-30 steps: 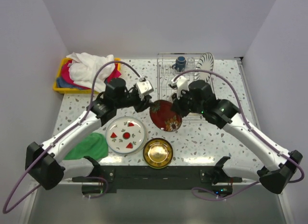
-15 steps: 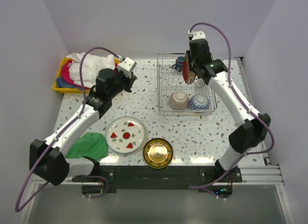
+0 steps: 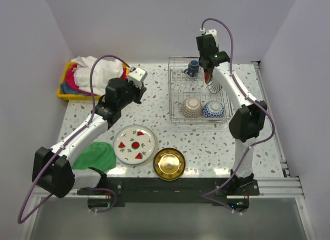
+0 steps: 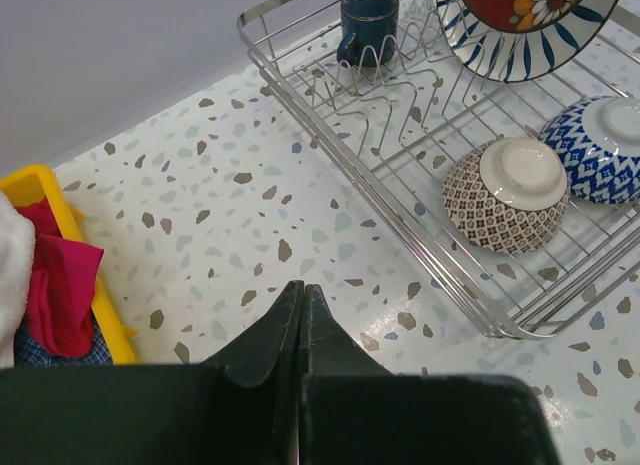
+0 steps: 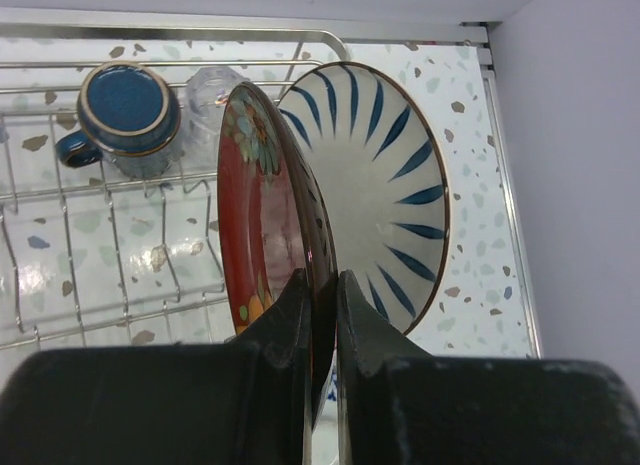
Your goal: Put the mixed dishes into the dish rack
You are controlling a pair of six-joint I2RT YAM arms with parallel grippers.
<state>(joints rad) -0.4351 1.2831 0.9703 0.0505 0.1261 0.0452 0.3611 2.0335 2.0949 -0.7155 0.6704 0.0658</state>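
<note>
My right gripper lowers the still raised red floral plate into the rack slot (image 3: 208, 88) (image 5: 212, 235) below, beside the striped plate, next and releases the red floral plate's rim.
My right gripper (image 5: 322, 277) is shut on the rim of the red floral plate (image 5: 262, 215), which is held on edge just above the back of the dish rack (image 3: 198, 122), right beside the upright white plate with dark radial stripes (image 5: 380, 185). The dark blue mug (image 5: 125, 105) and a clear glass (image 5: 212, 90) sit at the rack's back left. A brown-white bowl (image 3: 192, 107) and a blue-white bowl (image 3: 212, 109) lie upside down at its front. My left gripper (image 4: 302, 287) is shut and holds nothing, hovering over the table left of the rack.
A white plate with red fruit motifs (image 3: 135, 144) and a gold bowl (image 3: 169, 163) lie near the front edge. A green cloth (image 3: 95, 156) is at the front left. A yellow bin (image 3: 66, 88) of cloths stands at the back left.
The right arm has carried the red floral plate from mid-table up to just above the back of the rack. The left gripper has let go, shut, and drawn back to the left.
</note>
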